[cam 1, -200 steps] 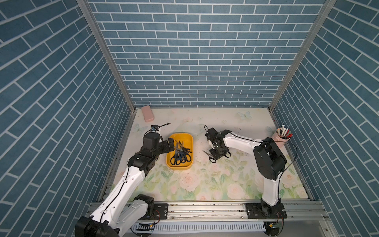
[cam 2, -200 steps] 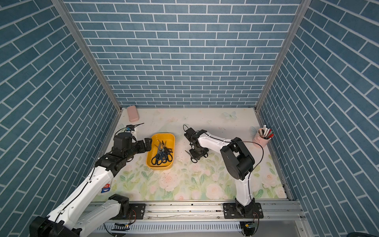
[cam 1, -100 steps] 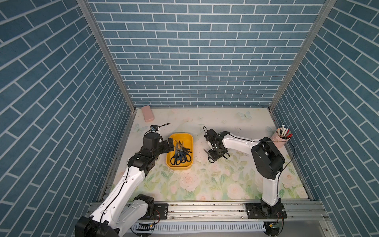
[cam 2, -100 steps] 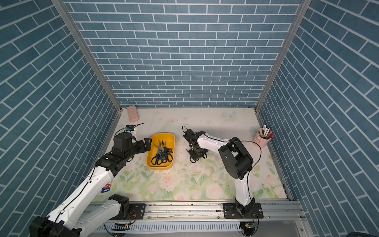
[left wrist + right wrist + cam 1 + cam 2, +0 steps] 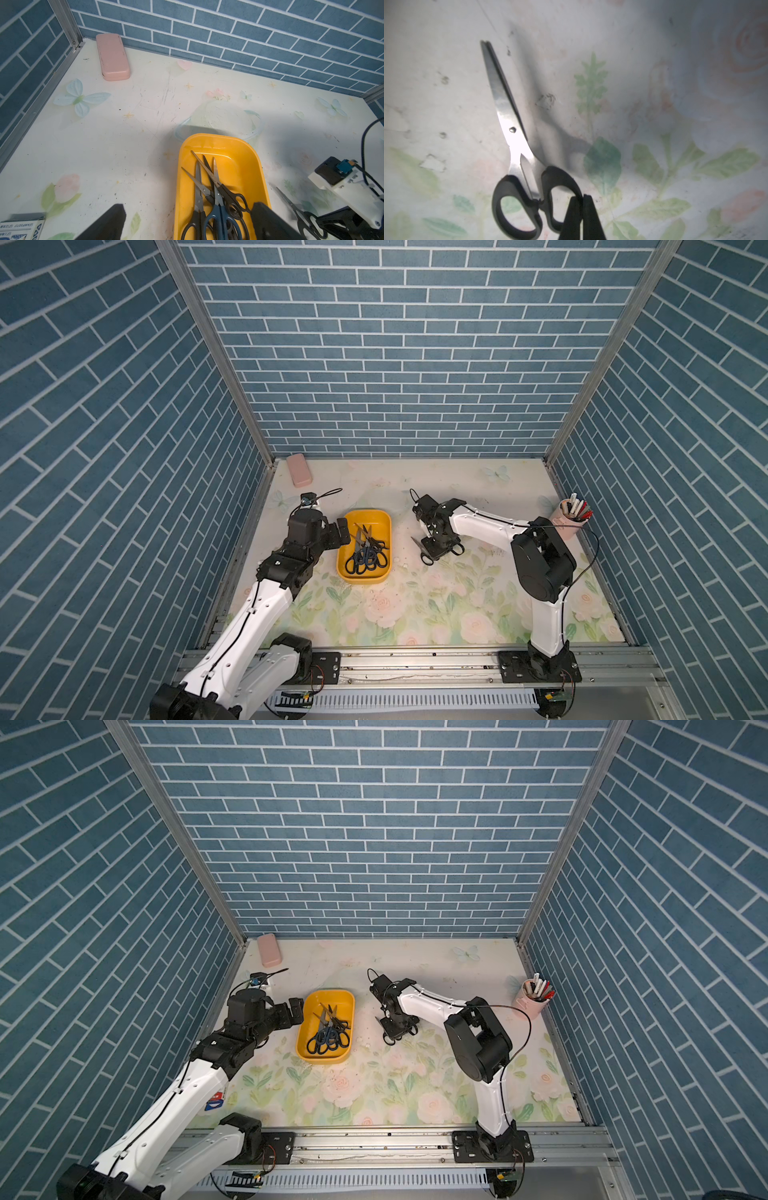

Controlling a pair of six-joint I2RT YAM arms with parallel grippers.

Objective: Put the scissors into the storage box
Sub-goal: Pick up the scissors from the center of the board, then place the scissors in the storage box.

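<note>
My right gripper needs to rise over the storage box's rim next, then release the loop from above the piled scissors, because this pair hangs low outside.
The yellow storage box sits left of centre on the floral table and holds several scissors. One more pair of scissors, with black loops and grey blades, hangs just above the table to the right of the box. My right gripper is shut on the rim of its smaller handle loop. This pair also shows in the left wrist view as scissors. My left gripper stands open and empty by the box's left side.
A closed pink case lies in the back left corner. A pink cup of pens stands at the right wall. Blue brick walls close in three sides, and a metal rail runs along the front.
My right gripper's jaws have closed on the scissors' handle loop, and it has shifted slightly left with them. The left arm has shifted very slightly left.
</note>
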